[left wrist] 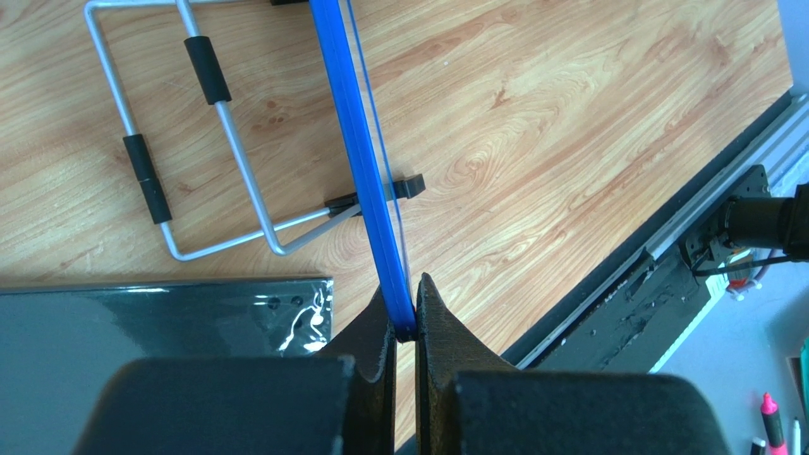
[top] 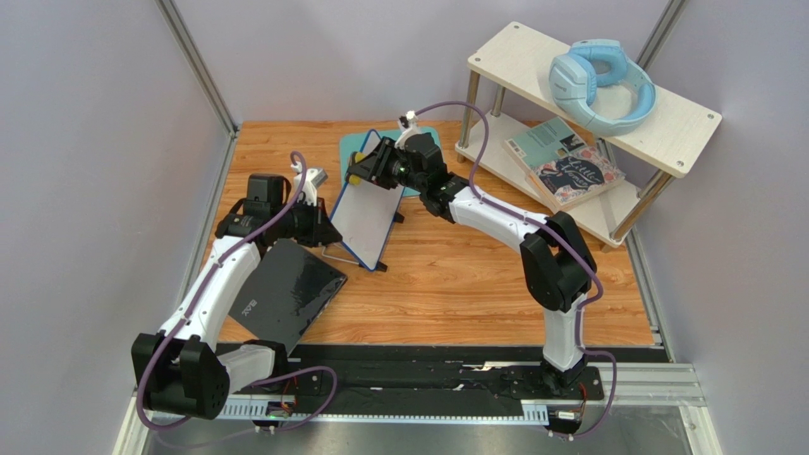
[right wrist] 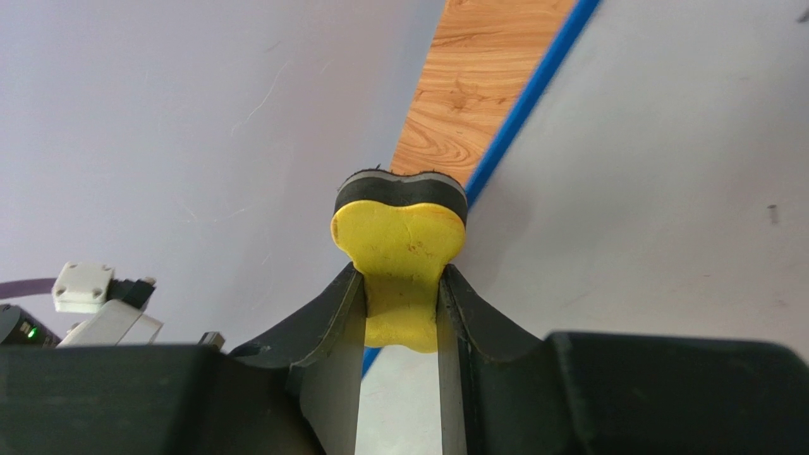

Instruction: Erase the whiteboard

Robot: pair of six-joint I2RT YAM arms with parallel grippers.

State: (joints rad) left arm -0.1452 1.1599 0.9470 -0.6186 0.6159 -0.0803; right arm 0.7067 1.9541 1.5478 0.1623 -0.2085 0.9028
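Note:
My right gripper needs to move the eraser across the white surface next, down onto the wood between the board and the shelf.
The whiteboard, white with a thin blue frame, stands tilted on the wooden table. No writing shows on its face from above. My left gripper is shut on its left frame edge. In the left wrist view the blue frame runs down into that gripper, pinched between the jaws. My right gripper is at the board's upper edge, shut on a yellow eraser with a black felt face. The eraser sits at the blue frame, beside the white surface.
A glossy black slab lies under the left arm. A wire stand lies behind the board. A teal mat sits beyond it. At the back right a two-level shelf holds blue headphones and books.

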